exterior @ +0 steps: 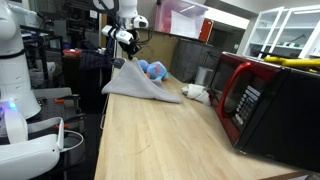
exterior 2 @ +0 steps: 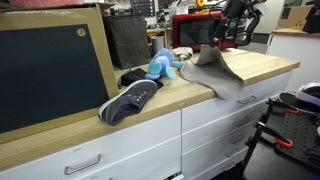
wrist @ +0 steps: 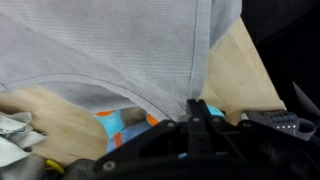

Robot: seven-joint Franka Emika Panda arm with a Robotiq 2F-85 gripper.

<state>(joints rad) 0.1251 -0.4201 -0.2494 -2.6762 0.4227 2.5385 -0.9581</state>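
Observation:
The robot's gripper will next carry the raised corner away from the blue toy toward the counter edge above the drawers, lowering slightly to release it, since the cloth hangs unspread.
My gripper is shut on the edge of a grey cloth and holds that edge lifted above the wooden counter. The cloth hangs down from the jaws and drapes over the counter's edge. In the wrist view the grey cloth fills the top, pinched at the fingertips. A blue stuffed toy lies just behind the cloth; it also shows in the other exterior view and in the wrist view.
A red and black microwave stands on the counter. A white crumpled item lies near it. A dark shoe lies on the counter by a black panel. Drawers front the counter.

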